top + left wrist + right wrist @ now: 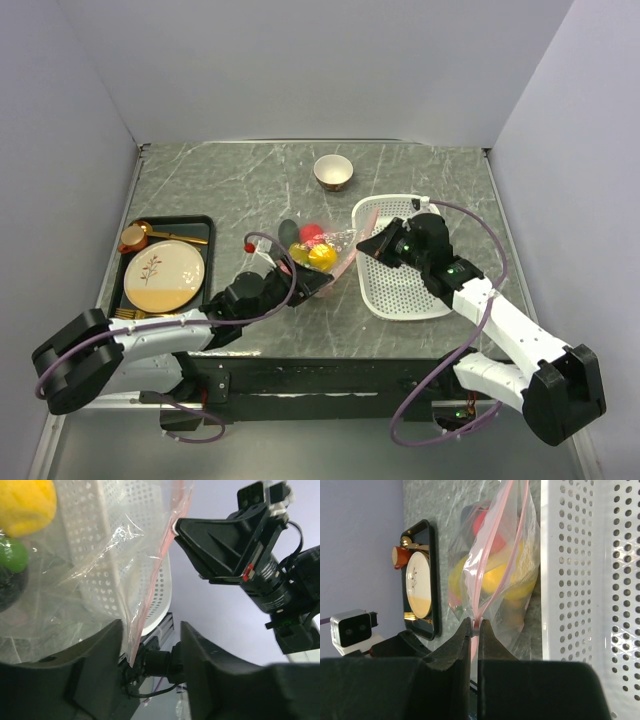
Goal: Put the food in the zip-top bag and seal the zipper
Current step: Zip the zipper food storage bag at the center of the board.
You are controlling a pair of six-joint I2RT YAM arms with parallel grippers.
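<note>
I need to slide my right gripper outward next, along the zipper to its far end (374, 213), which is outward of my fingers, and then release, because the zipper's pieces are still apart there.
The clear zip-top bag (338, 243) lies at the table's middle, just left of the white basket. Yellow (322, 256) and red (312, 233) food pieces sit inside it. In the right wrist view the bag (520, 615) holds yellow (495, 577) and red (487, 527) pieces. My right gripper (479, 626) is shut on the pink zipper (487, 565), whose two strips part beyond the jaws. It shows at the bag's right side in the top view (372, 243). My left gripper (151, 630) is open, and the zipper (160, 555) ends by its left finger. It is at the bag's near corner (320, 283).
The white perforated basket (410, 285) lies right of the bag, under my right arm. A black tray (175, 219) with a plate (165, 272) and gold-coloured dishes is at the left. A white cup (333, 172) stands at the back. The small red piece (249, 244) left of the bag is part of my left gripper's wrist.
</note>
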